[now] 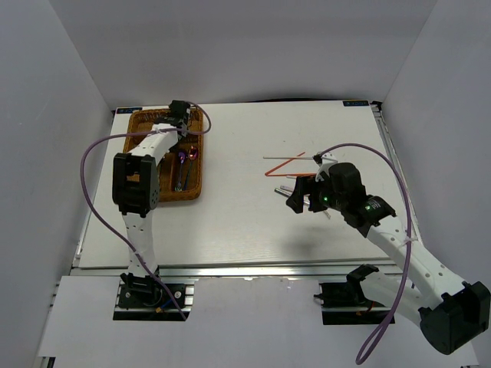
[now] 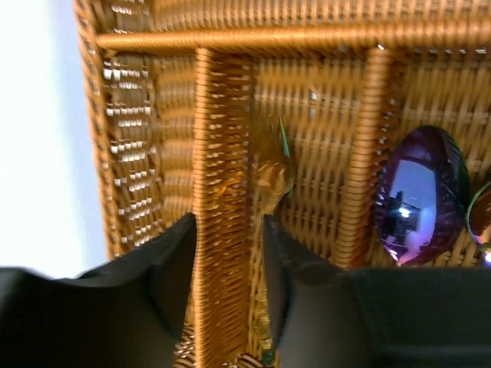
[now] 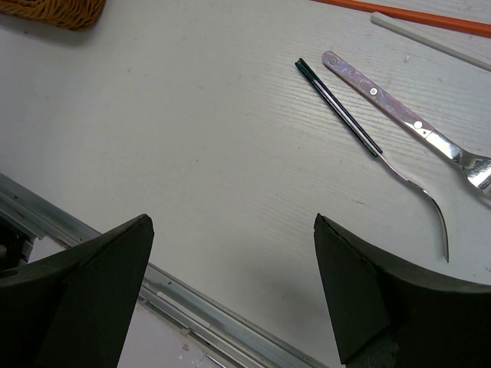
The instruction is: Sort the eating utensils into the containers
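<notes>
The right gripper lowers outward next onto the handle's neck end on the thin black-handled utensil [image 3: 337, 96], which lies nearer my open fingers than the silver fork.
The brown wicker tray [image 1: 201, 165] sits at the table's far left. My left gripper [image 1: 182, 129] hangs low over its far end. In the left wrist view its jaws [image 2: 229, 245] are open and straddle a wicker divider [image 2: 222, 153]. A blurred gold utensil [image 2: 272, 180] lies in the slot beside the right finger. A purple iridescent spoon [image 2: 422, 195] lies in the neighbouring slot. My right gripper [image 1: 304, 201] is open and empty above the table [image 3: 232, 222]. Beyond it lie a silver fork [image 3: 399, 111], a thin black-handled utensil [image 3: 337, 96], a red chopstick [image 3: 406, 11] and a white chopstick [image 3: 430, 38].
Other utensils lie in the tray's near slots [image 1: 182, 180]. The chopsticks [image 1: 285, 162] cross on the table right of centre. The tray's corner [image 3: 54, 11] shows at the top left of the right wrist view. A metal rail [image 3: 192, 307] runs along the table's near edge.
</notes>
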### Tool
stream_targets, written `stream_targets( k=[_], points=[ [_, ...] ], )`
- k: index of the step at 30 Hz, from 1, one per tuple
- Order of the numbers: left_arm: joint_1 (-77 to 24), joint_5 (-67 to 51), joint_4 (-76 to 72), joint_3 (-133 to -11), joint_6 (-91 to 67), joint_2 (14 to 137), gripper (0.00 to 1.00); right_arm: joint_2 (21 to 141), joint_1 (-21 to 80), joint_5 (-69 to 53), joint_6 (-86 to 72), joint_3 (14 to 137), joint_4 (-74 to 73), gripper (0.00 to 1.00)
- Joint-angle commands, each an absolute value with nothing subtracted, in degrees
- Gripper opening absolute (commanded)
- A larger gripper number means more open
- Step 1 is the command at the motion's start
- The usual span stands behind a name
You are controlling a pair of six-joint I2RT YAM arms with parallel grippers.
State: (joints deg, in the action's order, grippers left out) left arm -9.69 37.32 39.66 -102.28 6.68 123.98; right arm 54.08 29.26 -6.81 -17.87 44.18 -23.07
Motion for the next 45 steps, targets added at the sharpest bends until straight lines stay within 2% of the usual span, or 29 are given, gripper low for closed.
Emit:
stream_targets(
  k=[1,4,6,7,8,12,14,17,21,24,26,27,34,41,43,44,45],
  points=[
    [-9.41,35.77,36.22,-100.11,5.54,119.19,0.52,53.7,29.0,-7.73,-18.37,44.65,-21.53,0.89],
    [-9.49,36.82,35.33,-98.88,4.05,116.29,0.57,54.4,29.0,-7.21,-18.89,44.65,-21.45,0.89],
    [-9.49,38.22,35.51,-98.44,2.56,114.09,0.64,55.02,29.0,-6.07,-19.42,44.47,-21.45,0.89],
    [-9.41,38.84,35.25,-97.13,0.9,110.86,0.88,56.24,29.0,-4.41,-19.51,44.65,-21.62,0.89],
    [-9.4,39.46,34.9,-96.51,-0.34,109.0,0.98,57.03,29.0,-3.61,-19.51,44.91,-22.4,0.89],
    [-9.41,38.24,35.07,-91.51,-8.77,96.27,0.98,62.48,29.0,2.27,-18.55,46.76,-25.22,0.89],
    [-9.4,39.19,35.59,-85.89,-16.23,86.81,0.98,65.12,28.92,3.08,-17.15,47.11,-25.05,0.89],
    [-9.32,39.29,34.02,-75.18,-18.63,73.89,0.98,69.33,28.83,3.24,-14.16,47.81,-25.13,0.88],
    [-9.32,36.13,32.17,-61.46,-19.86,60.76,0.98,75.66,28.57,8.51,-11.08,51.14,-27.86,0.74],
    [-9.32,30.34,28.31,-49.77,-20.21,53.12,0.98,80.49,28.48,10.2,-7.31,53.43,-28.83,0.59],
    [-9.32,26.65,26.99,-43.72,-20.13,50.99,0.98,83.92,28.48,10.72,-4.85,55.98,-28.92,0.49],
    [-9.4,25.5,26.72,-42.72,-19.95,50.11,0.98,86.11,28.48,10.98,-4.23,56.68,-28.74,0.48],
    [-10.1,15.13,25.58,-42.63,-19.16,50.01,0.98,93.51,28.48,11.87,-0.35,59.94,-27.69,0.46],
    [-12.13,13.1,25.05,-42.28,-18.55,49.49,0.98,98.17,28.48,11.78,2.11,60.56,-24.18,0.41],
    [-12.3,12.66,25.05,-42.36,-18.46,49.66,0.98,99.84,28.48,10.9,2.46,60.56,-23.29,0.36],
    [-12.57,12.4,25.14,-42.36,-18.37,50.09,0.98,100.45,28.48,10.64,2.72,60.56,-23.38,0.29],
    [-12.74,12.31,25.22,-42.54,-18.28,50.18,0.98,101.5,28.65,9.85,2.72,60.56,-23.55,0.26]
  ],
)
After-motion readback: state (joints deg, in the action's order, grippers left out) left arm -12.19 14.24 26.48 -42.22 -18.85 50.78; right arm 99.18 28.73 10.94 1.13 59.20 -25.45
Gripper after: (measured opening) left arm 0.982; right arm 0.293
